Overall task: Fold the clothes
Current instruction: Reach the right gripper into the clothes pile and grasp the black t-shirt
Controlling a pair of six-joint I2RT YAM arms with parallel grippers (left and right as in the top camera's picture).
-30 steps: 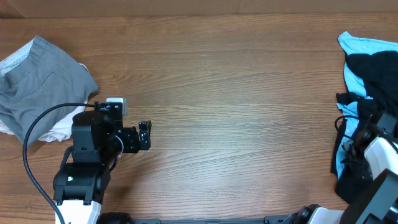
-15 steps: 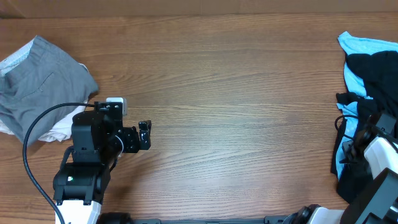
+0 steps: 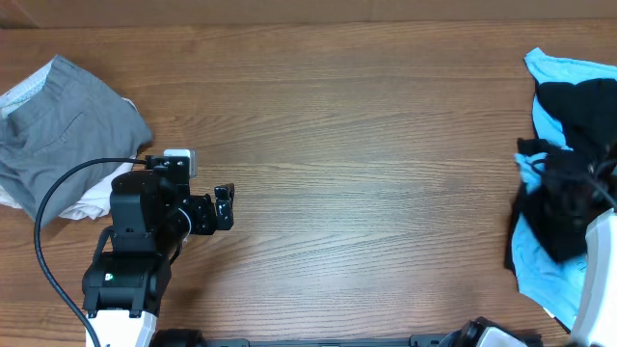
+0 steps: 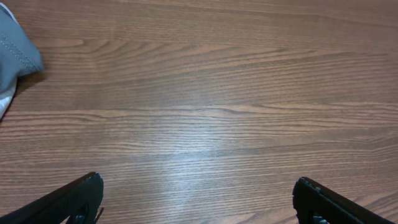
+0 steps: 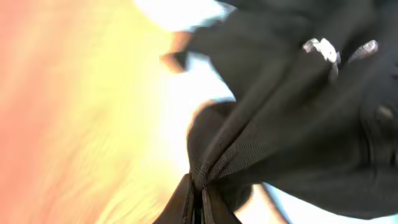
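Observation:
My right gripper drags the fold to the left in the overhead view next and releases it over the bare middle wood, as the black tee lies bunched.
At the table's right edge a black tee lies bunched over a light blue tee. My right gripper is shut on a pinched fold of the black tee, which hangs gathered from the jaws. In the overhead view that gripper is buried in the raised black cloth. Folded grey clothes with a white piece beneath lie at the far left. Just right of them my left gripper stands open over bare wood, its fingertips wide apart and nothing between them.
The wooden table stretches between the two piles. A black cable loops from the left arm over the grey pile. A grey cloth corner shows at the top left of the left wrist view.
My right gripper has shut on the black tee and drawn it up and toward the back, baring more light blue cloth below. The left arm has stayed put.

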